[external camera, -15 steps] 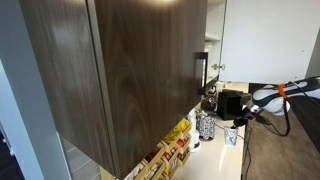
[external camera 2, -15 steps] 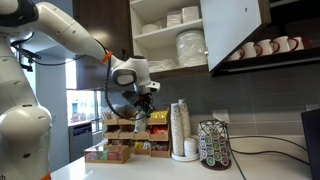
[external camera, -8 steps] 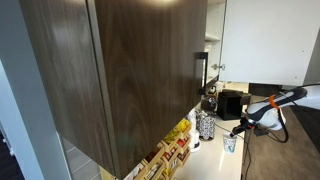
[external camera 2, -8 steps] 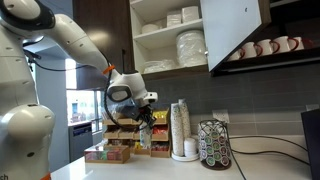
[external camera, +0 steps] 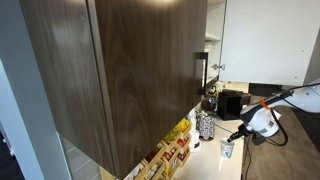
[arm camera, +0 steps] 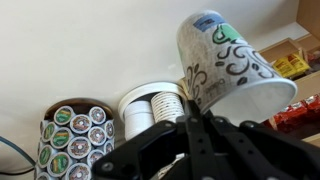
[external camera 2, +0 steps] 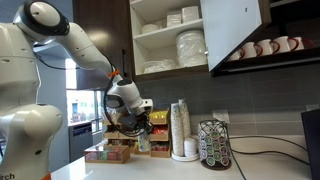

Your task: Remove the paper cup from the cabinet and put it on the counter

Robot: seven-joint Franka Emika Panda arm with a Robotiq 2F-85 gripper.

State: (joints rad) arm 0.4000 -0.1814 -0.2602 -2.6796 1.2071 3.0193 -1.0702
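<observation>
My gripper lowers next to set the paper cup on the bare counter below, beside the stack of cups and lids, and lets go of the cup.
The paper cup (arm camera: 226, 62), whitish with dark brown swirl markings, is pinched by its rim in my gripper (arm camera: 190, 112), which is shut on it. In both exterior views the cup (external camera: 228, 149) (external camera 2: 143, 143) hangs below the gripper (external camera: 238, 136) (external camera 2: 143, 126), low over the pale counter (external camera: 214, 163) (external camera 2: 165, 171); I cannot tell whether it touches. The cabinet (external camera: 130, 70) has a dark wood-grain door and a black bar handle. Its open white shelves (external camera 2: 170, 42) hold plates and bowls, up and to the right of my gripper.
A pod carousel (external camera 2: 214, 144) (arm camera: 70, 135) and a stack of cups and lids (external camera 2: 181, 130) (arm camera: 150, 106) stand on the counter beside the cup. Boxes of tea and snacks (external camera 2: 125, 150) (external camera: 170, 150) line the back wall. Mugs (external camera 2: 265, 47) sit on a shelf.
My arm has lowered, carrying the paper cup down a little toward the counter. The gripper has stayed shut on the cup.
</observation>
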